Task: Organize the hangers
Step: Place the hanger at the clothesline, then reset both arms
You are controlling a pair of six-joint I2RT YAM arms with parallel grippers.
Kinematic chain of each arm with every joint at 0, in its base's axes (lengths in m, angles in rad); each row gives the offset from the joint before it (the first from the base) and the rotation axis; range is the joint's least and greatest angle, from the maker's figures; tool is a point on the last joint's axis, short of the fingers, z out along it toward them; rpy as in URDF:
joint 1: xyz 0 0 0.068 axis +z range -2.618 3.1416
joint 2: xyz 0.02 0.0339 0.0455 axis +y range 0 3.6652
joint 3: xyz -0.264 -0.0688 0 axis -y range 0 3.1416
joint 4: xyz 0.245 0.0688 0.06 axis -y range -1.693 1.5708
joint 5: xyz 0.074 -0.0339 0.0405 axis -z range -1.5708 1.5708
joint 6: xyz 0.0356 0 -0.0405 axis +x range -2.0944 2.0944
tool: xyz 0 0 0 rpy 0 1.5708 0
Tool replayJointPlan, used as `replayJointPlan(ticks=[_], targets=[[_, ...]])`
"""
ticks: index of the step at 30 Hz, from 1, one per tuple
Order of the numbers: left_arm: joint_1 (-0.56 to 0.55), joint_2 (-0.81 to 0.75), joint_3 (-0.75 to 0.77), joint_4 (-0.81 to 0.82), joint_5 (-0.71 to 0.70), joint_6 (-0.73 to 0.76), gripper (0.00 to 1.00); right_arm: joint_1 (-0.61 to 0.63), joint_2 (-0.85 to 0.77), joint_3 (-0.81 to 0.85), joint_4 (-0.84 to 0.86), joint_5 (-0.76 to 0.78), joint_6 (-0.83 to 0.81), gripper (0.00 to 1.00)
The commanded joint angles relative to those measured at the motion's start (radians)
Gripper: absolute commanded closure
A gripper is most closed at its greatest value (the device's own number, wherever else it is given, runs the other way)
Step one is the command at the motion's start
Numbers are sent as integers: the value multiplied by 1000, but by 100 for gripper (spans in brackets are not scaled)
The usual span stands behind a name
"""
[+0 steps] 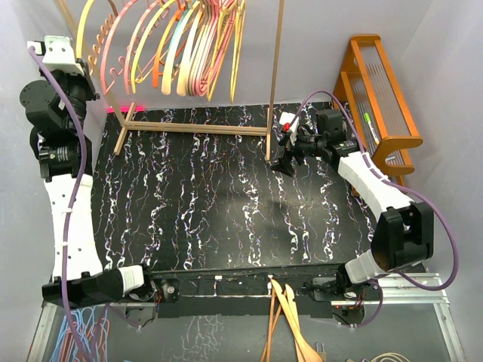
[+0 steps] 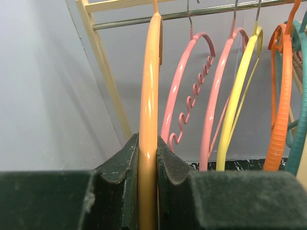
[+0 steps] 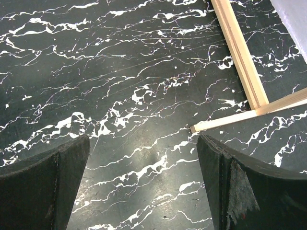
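The yellow-orange hanger's hook is up at the rack's bar (image 2: 216, 12), so my left gripper should move outward beside the notched pink hanger, then open.
Several hangers (image 1: 189, 45) in pink, yellow, orange, tan and teal hang on the rail (image 2: 216, 12) of a wooden rack (image 1: 196, 128) at the back. My left gripper (image 2: 147, 160) is raised at the rack's left end (image 1: 90, 74). It is shut on a yellow-orange hanger (image 2: 149, 86) whose hook is on the rail. To its right hang a pink hanger with a wavy notched bar (image 2: 178, 96), a pink one (image 2: 216, 96), a yellow one (image 2: 238, 91), an orange one (image 2: 283, 96) and a teal one (image 2: 301, 129). My right gripper (image 1: 281, 160) is open and empty, low over the black marbled table (image 3: 144, 72).
The rack's wooden foot (image 3: 240, 52) lies just beyond my right fingers (image 3: 249, 187). An orange wooden stand (image 1: 381, 98) is at the back right. Light wooden hangers (image 1: 290, 317) and a bunch of blue and pink wire hangers (image 1: 83, 335) lie below the near edge.
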Motion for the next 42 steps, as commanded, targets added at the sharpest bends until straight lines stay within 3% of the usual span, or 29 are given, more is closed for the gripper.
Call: replayJointPlan(ticks=[1,19,32,42], targets=[[-2,33,84,106,57,16,100,0,8,41,22,5,10,1],[-2,253,321,38,117,21,100,-1,39,113,-42,9,4,2],[-1,367,485,-207,141,65,100,-1,35,110,-66,-56,7,2],[10,319,322,-232,-17,54,100,-1,36,92,-64,-62,21,2]])
